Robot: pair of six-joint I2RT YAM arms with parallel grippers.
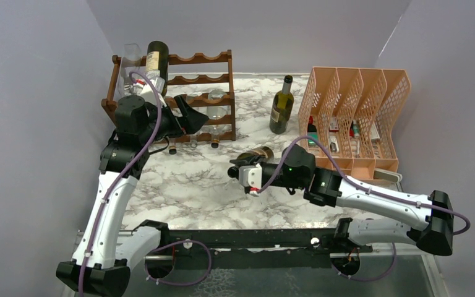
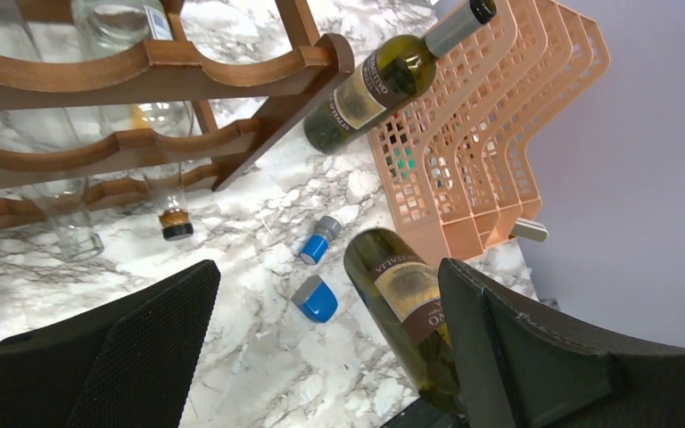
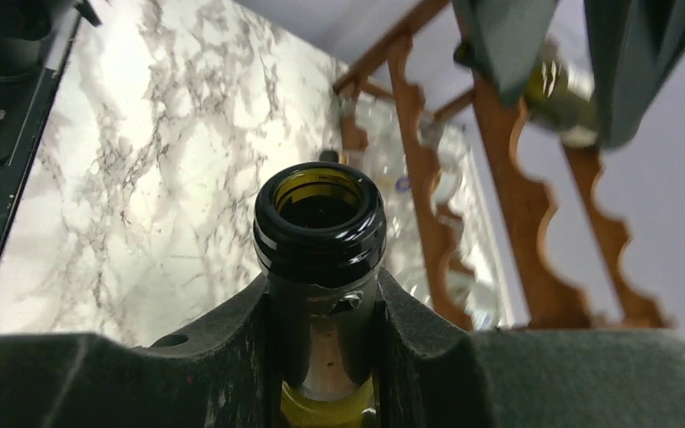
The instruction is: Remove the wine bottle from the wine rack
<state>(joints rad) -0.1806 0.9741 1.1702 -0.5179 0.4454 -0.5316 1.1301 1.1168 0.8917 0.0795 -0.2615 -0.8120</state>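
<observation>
I should next swing my right gripper outward, turn the tilted bottle upright, lower it onto the clear spot on the marble before the standing bottle (image 1: 279,143), then release it.
The dark reddish-brown wine rack (image 1: 201,79) stands at the back left, its scalloped rails (image 2: 169,67) filling the left wrist view's upper left. My right gripper (image 1: 242,166) is shut on the neck of a green wine bottle (image 3: 321,223). It holds that bottle (image 1: 260,153) above the table's middle, well away from the rack. The labelled body (image 2: 401,290) shows in the left wrist view. A dark wine bottle (image 1: 156,57) lies on the rack's top tier. My left gripper (image 1: 188,116) hangs open and empty before the rack, jaws (image 2: 330,357) wide apart.
A second green bottle (image 1: 281,105) stands upright mid-back. The peach lattice file organizer (image 1: 354,114) sits at the back right. Clear glass bottles (image 1: 215,102) lie in the rack's lower tiers. Two small blue-and-grey caps (image 2: 317,299) rest on the marble.
</observation>
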